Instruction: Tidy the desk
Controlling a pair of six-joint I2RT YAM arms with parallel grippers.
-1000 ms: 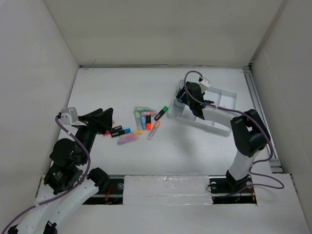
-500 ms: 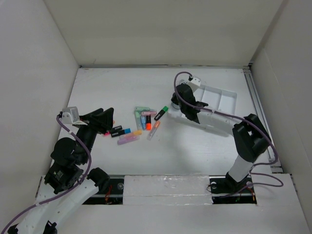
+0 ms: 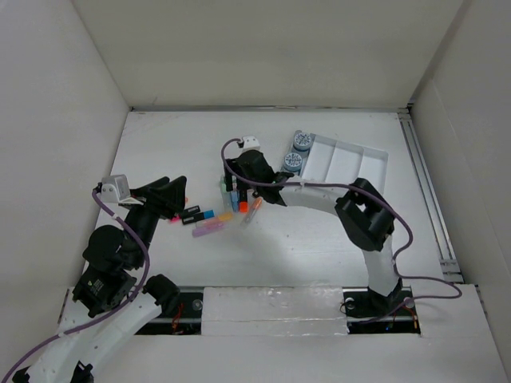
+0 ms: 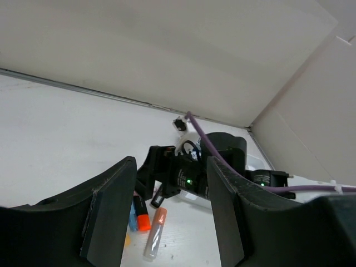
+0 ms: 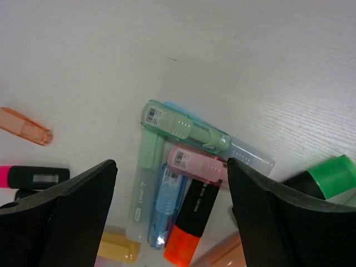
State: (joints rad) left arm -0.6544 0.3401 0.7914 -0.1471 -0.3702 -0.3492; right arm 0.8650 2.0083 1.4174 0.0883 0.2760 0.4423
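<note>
The robot's right gripper needs to turn next and move down onto the middle of the topmost pale green pen (image 5: 186, 127), because the pen lies at a slant across the gap between the fingers.
The desk (image 3: 319, 239) is a white tabletop. A loose pile of highlighters (image 3: 231, 203) lies at its middle. My right gripper (image 3: 238, 179) hangs open and empty just above the pile. Between its fingers the right wrist view (image 5: 171, 164) shows a pale green pen (image 5: 186, 129), a pink one (image 5: 197, 162), a blue one (image 5: 167, 203) and a black-and-orange highlighter (image 5: 192, 217). A green-capped one (image 5: 328, 178) lies to the right. My left gripper (image 3: 172, 195) is open and empty, left of the pile; in its own view (image 4: 172, 167) it faces the right gripper (image 4: 183, 175).
A white compartmented tray (image 3: 375, 152) stands at the back right with two blue round items (image 3: 302, 141) at its left end. A black-and-blue highlighter (image 3: 198, 215), a purple one (image 3: 209, 228) and a peach one (image 3: 252, 212) lie near the pile. White walls bound the desk.
My right gripper has swung left from the tray's left end to above the highlighter pile, uncovering the two blue round items. The left arm has not moved.
</note>
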